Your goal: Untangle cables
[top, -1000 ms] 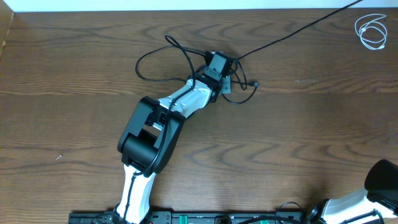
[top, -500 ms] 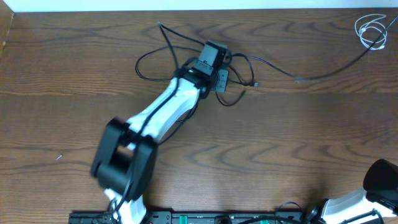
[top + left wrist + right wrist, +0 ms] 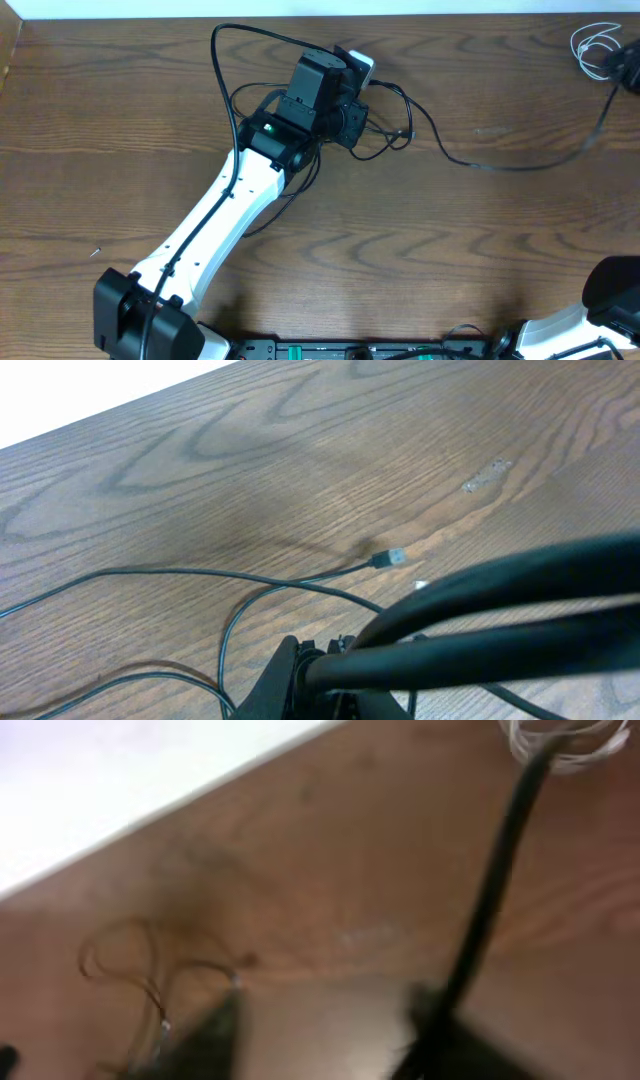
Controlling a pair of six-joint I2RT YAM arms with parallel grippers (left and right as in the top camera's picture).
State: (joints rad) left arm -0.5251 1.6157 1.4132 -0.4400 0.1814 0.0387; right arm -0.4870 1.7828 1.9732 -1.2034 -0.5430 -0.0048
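Note:
The left gripper stays over the black cable's loops next and opens its fingers to release the strand, since the run beyond them already lies slack.
The long black cable (image 3: 500, 167) lies in loops at the table's far middle, then runs right in a slack curve and climbs to the right edge. My left gripper (image 3: 352, 122) sits over the loops, shut on that cable, and one strand is lifted in an arc beside it. In the left wrist view near strands of the held black cable hide most of the left gripper (image 3: 335, 660); more of the cable (image 3: 200, 572) and its plug (image 3: 397, 556) lie on the wood. The white cable (image 3: 595, 45) is coiled at the far right corner. The blurred right gripper (image 3: 325, 1030) is open, the black cable (image 3: 490, 890) hanging along its right finger.
The table's far edge (image 3: 450, 14) meets a white wall just behind the loops. The right arm's base (image 3: 600, 310) sits at the near right corner. A small pale scuff (image 3: 487, 474) marks the wood past the plug.
My left arm has risen, leaving the loops about where they were. The strand that ran taut to the far right now lies slack on the table. The right gripper has opened.

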